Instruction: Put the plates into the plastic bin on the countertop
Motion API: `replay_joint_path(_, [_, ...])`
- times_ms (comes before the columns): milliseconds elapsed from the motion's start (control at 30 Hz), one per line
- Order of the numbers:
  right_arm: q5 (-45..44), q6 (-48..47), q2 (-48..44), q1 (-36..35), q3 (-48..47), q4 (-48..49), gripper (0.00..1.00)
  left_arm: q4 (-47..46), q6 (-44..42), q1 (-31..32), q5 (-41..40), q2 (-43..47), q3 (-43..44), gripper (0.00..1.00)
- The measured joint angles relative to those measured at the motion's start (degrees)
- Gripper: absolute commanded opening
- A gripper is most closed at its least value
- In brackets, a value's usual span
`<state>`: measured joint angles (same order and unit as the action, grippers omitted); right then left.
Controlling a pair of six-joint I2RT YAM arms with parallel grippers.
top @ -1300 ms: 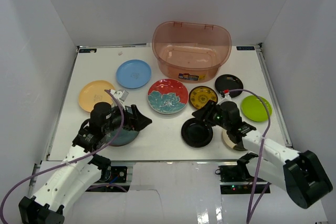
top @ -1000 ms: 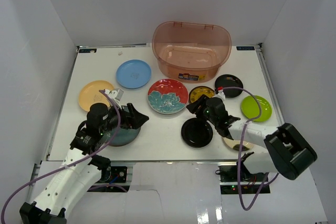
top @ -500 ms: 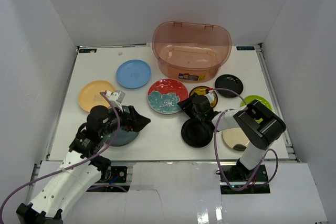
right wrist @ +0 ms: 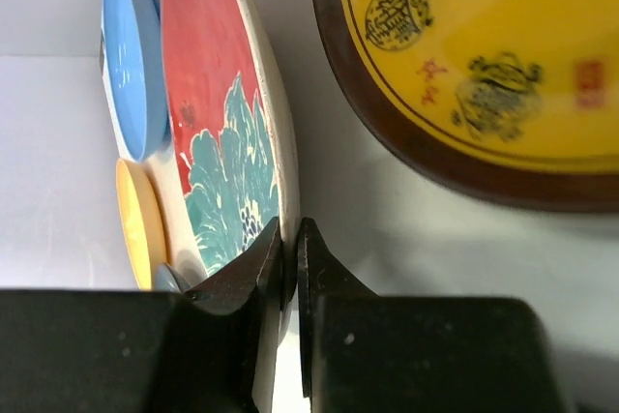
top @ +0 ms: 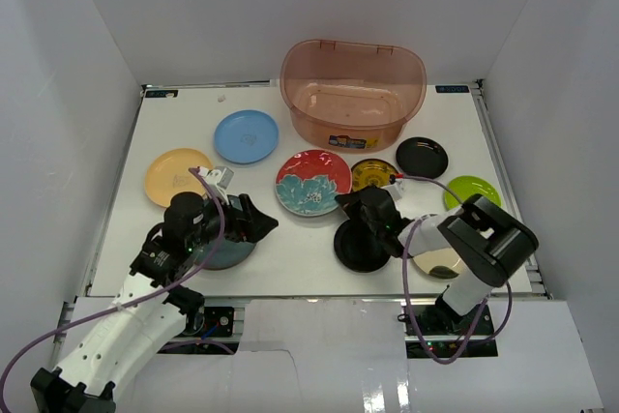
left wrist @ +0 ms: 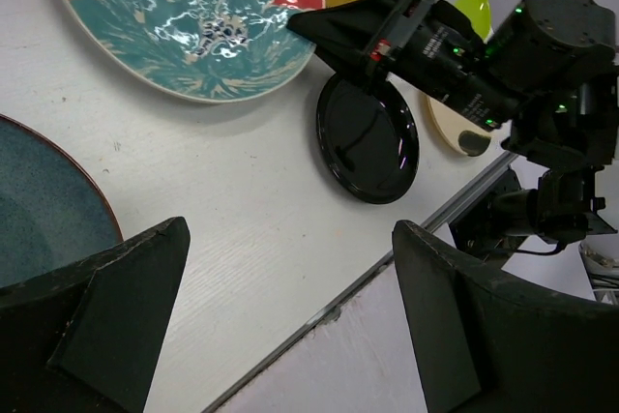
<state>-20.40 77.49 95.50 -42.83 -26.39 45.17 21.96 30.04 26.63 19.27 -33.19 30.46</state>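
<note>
The right gripper carries the floral plate (top: 311, 181) up and outward over the bin's near side next. It then releases the plate above the plastic bin's empty bottom.
My right gripper (top: 340, 202) (right wrist: 290, 249) is shut on the near right rim of the red floral plate (top: 311, 181) (right wrist: 218, 152), one finger above the rim and one below. My left gripper (top: 256, 221) (left wrist: 290, 239) hangs wide open and holds nothing, just right of the dark teal plate (top: 224, 250) (left wrist: 39, 210). The plastic bin (top: 353, 92) stands at the back of the countertop (top: 290, 239). A yellow-black patterned plate (top: 373, 174) (right wrist: 484, 45) lies right beside the floral one.
A light blue plate (top: 246, 135) and a yellow-orange plate (top: 176, 175) lie at the left. Two black plates (top: 422, 157) (top: 361, 247), a lime green plate (top: 472, 191) and a cream plate (top: 435, 260) lie at the right. White walls enclose the table.
My right gripper has swung left from the black plate to the floral plate's rim and shut on it. The floral plate has shifted slightly. The left arm has barely moved.
</note>
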Motion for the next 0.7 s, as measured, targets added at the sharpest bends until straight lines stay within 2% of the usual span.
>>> replay_joint_path(100, [0.2, -3.0, -7.4, -0.4, 4.0, -2.4, 0.08, 0.4, -0.1, -0.5, -0.1, -0.9, 0.3, 0.96])
replay_joint_path(200, [1.3, -8.2, -17.5, -0.7, 6.0, -9.4, 0.08, 1.5, -0.6, -0.9, -2.2, -1.0, 1.2, 0.96])
replay_joint_path(433, [5.5, -19.5, -37.4, -1.3, 3.0, -22.4, 0.08, 1.6, -1.7, -1.0, -8.8, 0.4, 4.5, 0.97])
replay_joint_path(567, [9.6, -24.7, -36.7, 1.7, -7.0, -26.1, 0.08, 1.3, -2.3, -1.0, -10.6, -2.9, 6.4, 0.97])
replay_joint_path(700, [15.9, -26.4, -29.2, 9.6, -19.3, -26.4, 0.08, 1.1, -2.6, -1.0, -11.5, -4.2, 6.5, 0.97])
